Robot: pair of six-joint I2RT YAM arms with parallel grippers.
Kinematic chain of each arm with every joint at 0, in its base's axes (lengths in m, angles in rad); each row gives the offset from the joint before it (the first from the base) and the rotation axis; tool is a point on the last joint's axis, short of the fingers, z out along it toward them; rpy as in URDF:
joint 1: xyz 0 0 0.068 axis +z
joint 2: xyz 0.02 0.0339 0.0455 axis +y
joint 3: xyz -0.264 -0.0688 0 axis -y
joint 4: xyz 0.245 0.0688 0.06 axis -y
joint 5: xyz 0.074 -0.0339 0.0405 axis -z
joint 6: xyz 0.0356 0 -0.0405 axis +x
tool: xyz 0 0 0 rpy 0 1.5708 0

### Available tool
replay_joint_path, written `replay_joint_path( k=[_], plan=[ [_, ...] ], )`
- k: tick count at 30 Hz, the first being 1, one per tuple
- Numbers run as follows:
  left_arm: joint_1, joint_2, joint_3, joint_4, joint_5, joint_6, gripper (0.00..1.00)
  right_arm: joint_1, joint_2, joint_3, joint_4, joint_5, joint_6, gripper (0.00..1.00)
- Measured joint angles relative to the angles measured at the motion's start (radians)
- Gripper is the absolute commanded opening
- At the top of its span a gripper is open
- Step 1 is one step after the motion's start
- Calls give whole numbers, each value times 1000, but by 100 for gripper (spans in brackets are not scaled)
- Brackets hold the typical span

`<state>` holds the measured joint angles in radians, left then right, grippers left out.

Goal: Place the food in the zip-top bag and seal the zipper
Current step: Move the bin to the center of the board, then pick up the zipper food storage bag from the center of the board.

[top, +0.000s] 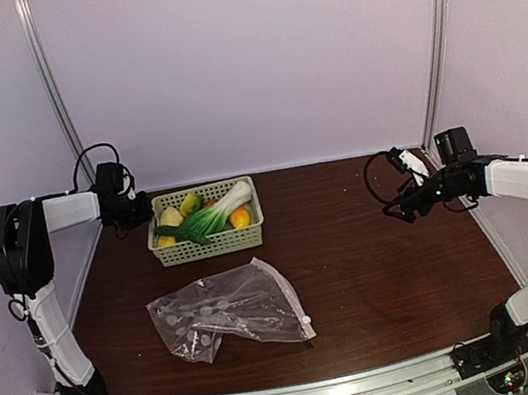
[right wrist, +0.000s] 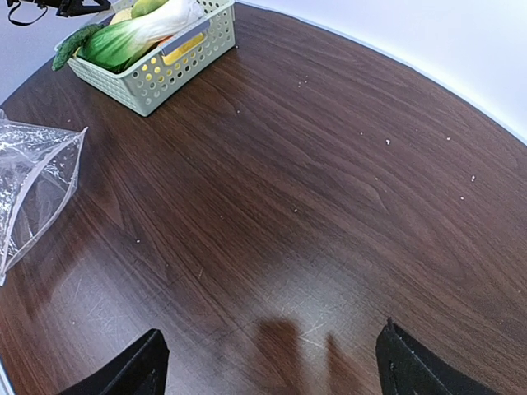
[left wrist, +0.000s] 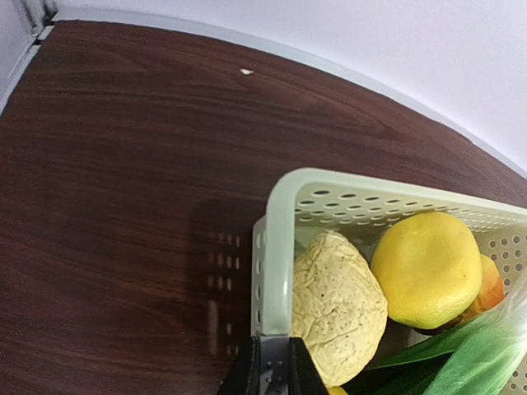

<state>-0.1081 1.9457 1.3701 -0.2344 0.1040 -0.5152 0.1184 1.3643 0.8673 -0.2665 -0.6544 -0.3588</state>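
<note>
Next I will slide the basket rim (top: 153, 218) with my left gripper toward the right in the top view, because the basket stands far from my open right gripper.
The food lies in a pale green slatted basket (top: 210, 247): yellow pieces (top: 171, 216), a leafy stalk (top: 218, 211), an orange piece (top: 239, 218) and a dark green piece (top: 181, 236). My left gripper (top: 141, 210) is at the basket's left end. In the left wrist view it (left wrist: 273, 370) is shut on the basket rim (left wrist: 284, 239), beside a wrinkled pale yellow piece (left wrist: 338, 304) and a yellow round piece (left wrist: 426, 267). The zip-top bag (top: 227, 310) lies flat and empty in front of the basket, its white slider tab (top: 307, 320) at the near right corner. My right gripper (top: 394, 206) is open and empty above the table's right side.
The right wrist view shows bare dark wood under my right gripper (right wrist: 270, 331), with the basket (right wrist: 156, 78) at the far left and the bag's corner (right wrist: 33, 181) at the left edge. White walls enclose the table on the back and sides.
</note>
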Motion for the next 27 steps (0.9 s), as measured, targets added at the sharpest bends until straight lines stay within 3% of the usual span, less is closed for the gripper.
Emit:
replay_joint_path(
  k=[11, 16, 18, 23, 27],
  plan=[
    [-131, 141, 171, 25, 47, -26, 1, 28, 18, 11, -9, 31, -13, 88],
    [-132, 142, 220, -1, 47, -19, 33, 33, 19, 11, -13, 39, -18, 89],
    [-131, 135, 240, -9, 34, -8, 40, 35, 23, 11, -13, 43, -21, 88],
    [-131, 25, 196, -45, -6, 27, 47, 52, 45, 17, -21, 63, -29, 87],
    [-134, -221, 30, -34, -30, 47, 47, 67, 66, 53, -51, 75, -40, 86]
  ],
)
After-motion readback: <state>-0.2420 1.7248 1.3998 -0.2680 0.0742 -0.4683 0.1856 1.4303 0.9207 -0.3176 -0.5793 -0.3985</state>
